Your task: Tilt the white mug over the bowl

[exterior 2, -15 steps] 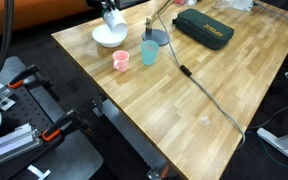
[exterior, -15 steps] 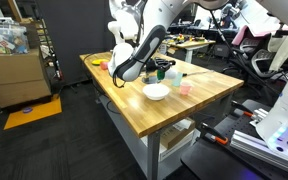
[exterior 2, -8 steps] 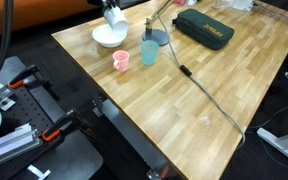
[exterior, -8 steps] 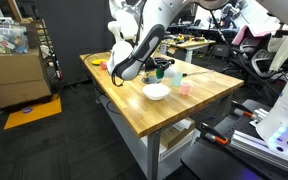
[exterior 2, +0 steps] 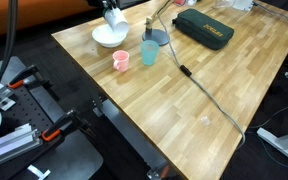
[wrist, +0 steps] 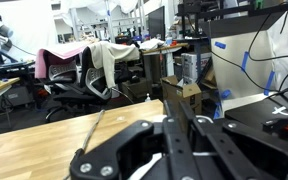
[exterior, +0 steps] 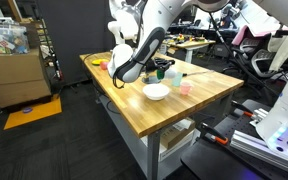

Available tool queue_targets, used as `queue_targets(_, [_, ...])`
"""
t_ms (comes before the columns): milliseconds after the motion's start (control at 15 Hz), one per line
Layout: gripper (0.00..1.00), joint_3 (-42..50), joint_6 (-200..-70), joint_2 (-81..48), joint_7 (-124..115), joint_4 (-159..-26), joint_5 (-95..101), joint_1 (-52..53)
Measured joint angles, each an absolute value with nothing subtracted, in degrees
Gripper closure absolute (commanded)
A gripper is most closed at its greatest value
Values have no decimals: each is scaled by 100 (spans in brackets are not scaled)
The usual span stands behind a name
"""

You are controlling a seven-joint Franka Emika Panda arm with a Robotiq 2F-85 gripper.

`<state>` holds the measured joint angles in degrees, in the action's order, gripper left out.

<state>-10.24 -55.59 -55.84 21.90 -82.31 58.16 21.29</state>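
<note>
My gripper should next turn its fingers down and lower the white mug (exterior 2: 113,16) past the bowl onto the bare wood (exterior 2: 101,61) beside the pink cup, as the mug is still over the bowl and that spot is clear.
The bowl (exterior 2: 108,37) is shallow and white and sits near the table's far corner; it also shows in an exterior view (exterior: 156,92). The white mug (exterior 2: 113,16) hangs tilted just above the bowl's far rim, held by my gripper (exterior 2: 107,5), which is cut off by the frame's top edge. In an exterior view my gripper (exterior: 170,62) sits beside the bowl, and the mug is hard to make out. In the wrist view the black fingers (wrist: 179,100) point level at the room, with a sliver of white between them.
A pale pink cup (exterior 2: 121,60), a light blue cup (exterior 2: 149,52) and a flat dark grey round thing (exterior 2: 156,38) stand close to the bowl. A dark green case (exterior 2: 204,30) and a cable (exterior 2: 199,88) lie on the wooden table (exterior 2: 234,90).
</note>
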Motion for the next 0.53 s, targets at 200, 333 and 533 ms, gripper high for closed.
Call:
queue_targets(200, [98,-1026,-5559,-5585,2207,-8006,5774,2079])
queue_targets(333, [98,-1035,-5578,-5541,2204,-7846,5633,1965])
queue_targets(533, [98,-1144,-5623,-5395,2121,-7822,5021,1721])
